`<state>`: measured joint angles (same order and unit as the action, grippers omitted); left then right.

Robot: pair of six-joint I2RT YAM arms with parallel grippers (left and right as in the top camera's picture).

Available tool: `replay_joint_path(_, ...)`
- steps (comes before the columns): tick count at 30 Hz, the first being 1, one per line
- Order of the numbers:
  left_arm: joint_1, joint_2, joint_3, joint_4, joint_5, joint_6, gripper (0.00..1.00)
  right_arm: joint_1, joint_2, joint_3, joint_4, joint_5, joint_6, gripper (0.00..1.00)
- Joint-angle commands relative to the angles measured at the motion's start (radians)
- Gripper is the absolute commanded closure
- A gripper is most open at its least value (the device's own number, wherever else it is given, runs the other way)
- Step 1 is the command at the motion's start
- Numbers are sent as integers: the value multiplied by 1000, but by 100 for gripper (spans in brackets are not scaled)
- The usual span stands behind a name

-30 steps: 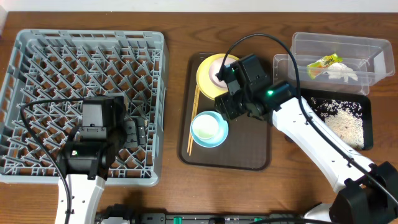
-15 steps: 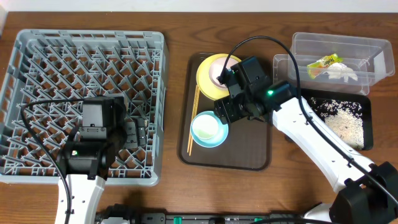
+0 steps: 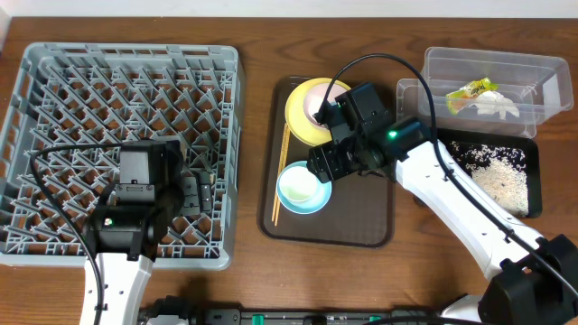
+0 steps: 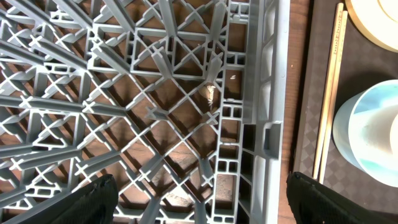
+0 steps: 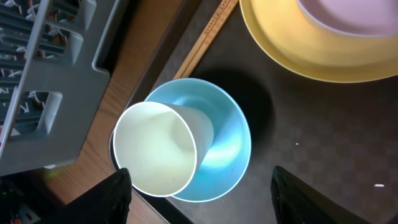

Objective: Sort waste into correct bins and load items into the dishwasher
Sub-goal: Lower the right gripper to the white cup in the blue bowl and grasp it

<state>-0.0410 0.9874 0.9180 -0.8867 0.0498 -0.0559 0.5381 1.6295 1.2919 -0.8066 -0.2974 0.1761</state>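
The small white cup leans aside and leaves a gap inside the blue bowl, so I should next lower my right gripper onto the cup's rim on the side facing that gap.
The light blue bowl sits on a brown serving tray with the small white cup tilted inside it. My right gripper is open and empty just above this bowl. The yellow plate carries the pink bowl behind it. The chopsticks lie along the tray's left side. My left gripper is open and empty over the grey rack near its right wall. The wrapper lies in the clear tub. Rice lies in the black tray.
The brown serving tray lies between the rack and the bins. The rack's right wall stands close to the tray's left edge. Something white lies beside the wrapper in the tub. Bare wooden table shows around them.
My right gripper has moved a little to the front, toward the blue bowl. The left arm has not moved.
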Motion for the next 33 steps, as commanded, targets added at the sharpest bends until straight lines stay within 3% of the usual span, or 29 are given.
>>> replay_joint_path(1,0,-2,22,-2,3,-9,11,6,-25,6,-2,-22,11,30)
replay_joint_path(27,0,-2,22,-2,3,-9,11,65,-61,5,-1,17,10,27)
replay_joint_path(33,0,-2,22,-3,3,-9,11,107,-31,2,-22,122,11,34)
